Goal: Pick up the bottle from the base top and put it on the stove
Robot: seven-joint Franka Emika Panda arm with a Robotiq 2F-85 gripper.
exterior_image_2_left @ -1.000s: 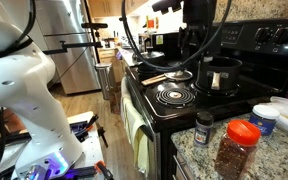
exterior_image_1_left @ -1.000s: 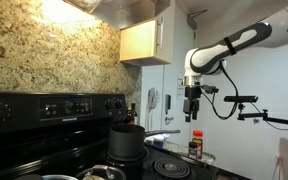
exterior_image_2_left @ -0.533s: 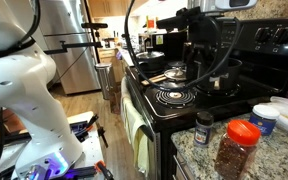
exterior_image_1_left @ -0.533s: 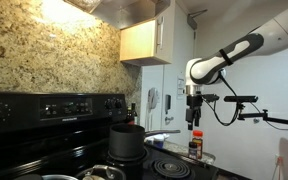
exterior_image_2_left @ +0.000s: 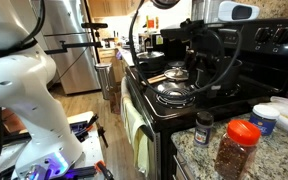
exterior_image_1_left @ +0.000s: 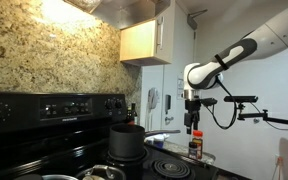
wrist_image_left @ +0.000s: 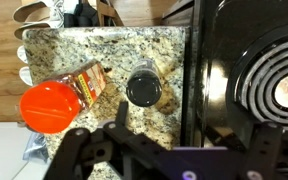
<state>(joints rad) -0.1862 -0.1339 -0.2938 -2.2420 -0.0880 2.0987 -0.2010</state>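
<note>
Next, my gripper shifts up and to its left in the wrist view, where the dark-capped jar [exterior_image_2_left: 203, 127] [wrist_image_left: 144, 87] stands, and lowers its open fingers around it.
The bottle [exterior_image_1_left: 195, 147] has a red-orange cap, dark contents and a pale label. It stands on the granite counter beside the stove [exterior_image_1_left: 54, 125]. In the wrist view it [wrist_image_left: 54, 103] is at the lower left, left of a dark-capped jar [wrist_image_left: 144, 87]. It also shows near the camera in an exterior view [exterior_image_2_left: 231, 150]. My gripper [exterior_image_1_left: 194, 122] hangs above the bottle, apart from it, open and empty. In the wrist view the gripper [wrist_image_left: 174, 128] is over the seam between counter and stove [wrist_image_left: 246, 60].
A black pot [exterior_image_1_left: 127, 140] stands on the stove's back burner. A coil burner [exterior_image_2_left: 176, 94] lies at the front. The dark-capped jar [exterior_image_2_left: 203, 127] and a blue tub with a white lid stand on the counter [exterior_image_2_left: 189, 155] near the bottle. A white robot base [exterior_image_2_left: 24, 95] stands on a raised stand.
My gripper has come down slightly. The bottle and pot have not moved.
</note>
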